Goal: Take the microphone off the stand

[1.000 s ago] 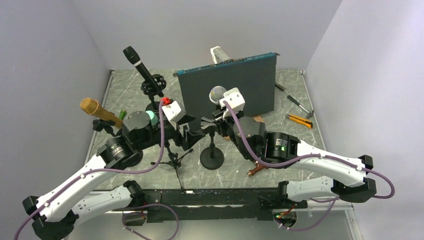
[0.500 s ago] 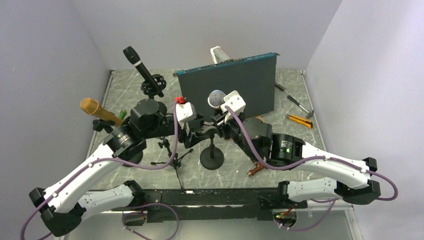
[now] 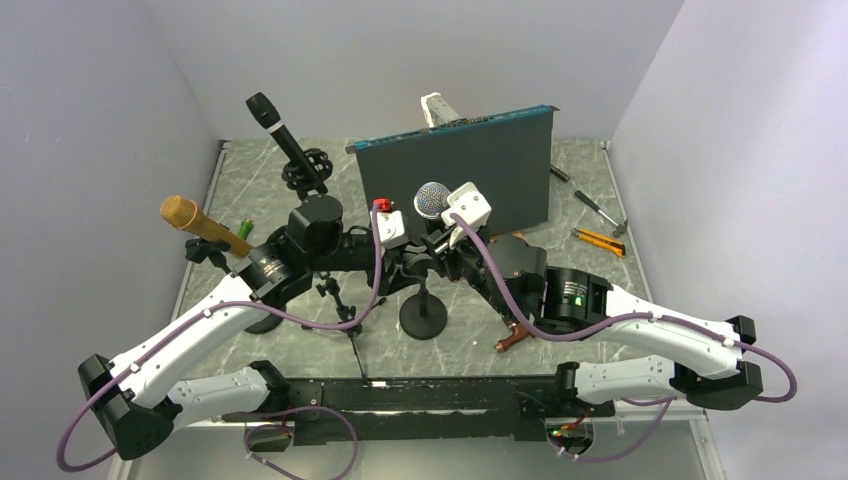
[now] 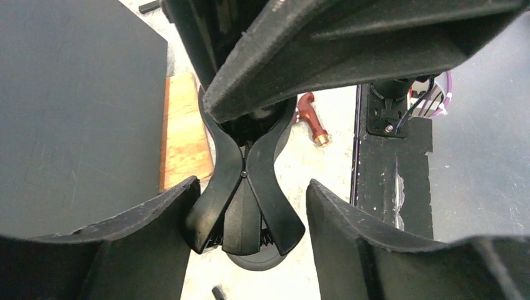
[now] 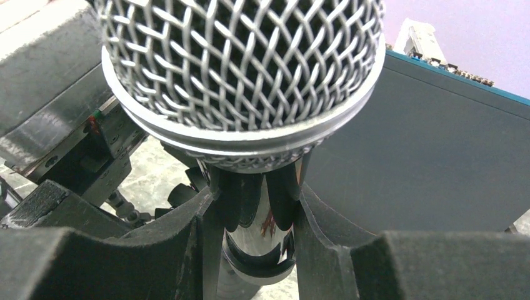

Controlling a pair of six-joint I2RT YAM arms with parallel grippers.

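Note:
My right gripper should next lift clear, swing right in the top view, lower and release on bare tabletop (image 3: pixel 587 258) beside the utility knife.
The microphone (image 3: pixel 432 199) has a silver mesh head and sits upright in the black clip of a small stand with a round base (image 3: pixel 424 320). My right gripper (image 3: pixel 443 243) is shut on the microphone's shiny body (image 5: pixel 262 222), just under the mesh head (image 5: pixel 240 75). My left gripper (image 3: pixel 408 262) is open, and its fingers (image 4: pixel 147 240) straddle the clip's two black squeeze handles (image 4: pixel 244 187). The left finger is close against one handle. The other finger stands apart.
A black microphone (image 3: pixel 285 135) and a gold one (image 3: pixel 195 222) stand on other stands at the left. A dark upright board (image 3: pixel 480 170) stands just behind the microphone. A utility knife (image 3: pixel 598 240) and hammer (image 3: pixel 600 208) lie right. A reddish-brown object (image 3: pixel 510 338) lies near the front.
My left arm has swung right, bringing its open gripper around the clip handles. My right gripper stays shut on the microphone, which shifted slightly left.

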